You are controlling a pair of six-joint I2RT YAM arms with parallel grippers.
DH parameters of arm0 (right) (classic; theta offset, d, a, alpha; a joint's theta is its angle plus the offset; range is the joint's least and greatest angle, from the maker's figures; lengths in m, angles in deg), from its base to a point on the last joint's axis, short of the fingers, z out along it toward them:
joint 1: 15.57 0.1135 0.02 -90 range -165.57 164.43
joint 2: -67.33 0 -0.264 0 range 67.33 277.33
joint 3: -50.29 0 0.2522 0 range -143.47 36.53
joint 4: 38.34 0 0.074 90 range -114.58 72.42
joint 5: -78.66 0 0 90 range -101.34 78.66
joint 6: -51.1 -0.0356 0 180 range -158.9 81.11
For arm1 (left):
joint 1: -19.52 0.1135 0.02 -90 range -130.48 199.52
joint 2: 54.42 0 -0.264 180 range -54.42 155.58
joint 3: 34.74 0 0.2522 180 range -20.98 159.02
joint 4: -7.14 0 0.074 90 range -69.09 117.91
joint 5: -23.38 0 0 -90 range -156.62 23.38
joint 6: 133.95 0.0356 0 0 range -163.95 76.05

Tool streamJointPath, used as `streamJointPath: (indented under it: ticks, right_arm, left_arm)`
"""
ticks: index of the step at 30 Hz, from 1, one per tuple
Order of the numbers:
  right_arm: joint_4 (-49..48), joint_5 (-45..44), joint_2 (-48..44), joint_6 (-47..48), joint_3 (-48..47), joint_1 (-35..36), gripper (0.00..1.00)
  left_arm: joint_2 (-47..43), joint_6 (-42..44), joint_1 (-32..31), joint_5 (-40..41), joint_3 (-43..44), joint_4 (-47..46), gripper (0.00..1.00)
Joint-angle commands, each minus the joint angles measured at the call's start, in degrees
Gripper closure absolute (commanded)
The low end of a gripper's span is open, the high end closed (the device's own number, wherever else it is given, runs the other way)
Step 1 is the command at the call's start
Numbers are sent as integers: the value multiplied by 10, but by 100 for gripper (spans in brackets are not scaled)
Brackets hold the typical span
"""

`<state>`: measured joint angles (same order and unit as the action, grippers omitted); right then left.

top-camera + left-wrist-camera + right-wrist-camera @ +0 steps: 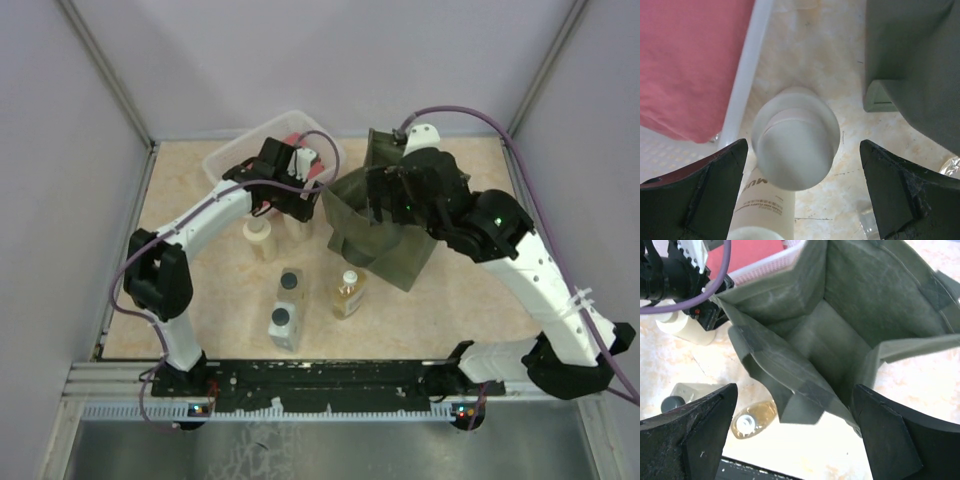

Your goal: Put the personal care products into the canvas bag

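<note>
The round cap is between my open fingertips with gaps on both sides. Next I will lower my left gripper over the cream bottle [796, 145] and close on it.
The olive-green canvas bag [372, 235] stands open right of centre; its empty inside shows in the right wrist view [840, 335]. My right gripper [388, 208] hovers open over the bag's near rim [800, 390], touching nothing. My left gripper [300, 205] is open around a cream bottle's wide round cap [795, 145], with gaps on both sides. A second cream bottle [258, 238] stands just left of it. Two grey bottles with dark caps [290, 285] [282, 325] and the amber bottle [347, 295] sit in front.
A white plastic basket [235, 155] holding a red cloth [685, 60] stands at the back left, its rim right beside the left gripper. The bag's corner [880, 97] lies close on the gripper's other side. Grey walls enclose the table.
</note>
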<state>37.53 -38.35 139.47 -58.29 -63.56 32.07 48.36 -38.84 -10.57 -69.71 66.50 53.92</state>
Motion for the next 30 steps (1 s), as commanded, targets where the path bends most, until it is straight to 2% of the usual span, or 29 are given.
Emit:
streamJointPath:
  ticks: [1, 20, 25, 27, 30]
  right_arm:
    - [22, -38, -36, -20, 23, 5, 1]
    - [22, -52, -84, -38, 89, 5, 1]
    - [17, -53, -84, -38, 98, 4, 1]
    - [15, -54, -84, -38, 100, 5, 1]
    - [11, -51, -84, -39, 100, 4, 1]
  left_arm:
    - [25, 25, -16, -11, 47, 56, 0]
    - [89, 22, -34, 34, 55, 83, 1]
    - [103, 22, -35, 32, 64, 90, 9]
    - [106, 23, -35, 31, 65, 92, 15]
    - [111, 22, -35, 26, 74, 99, 36]
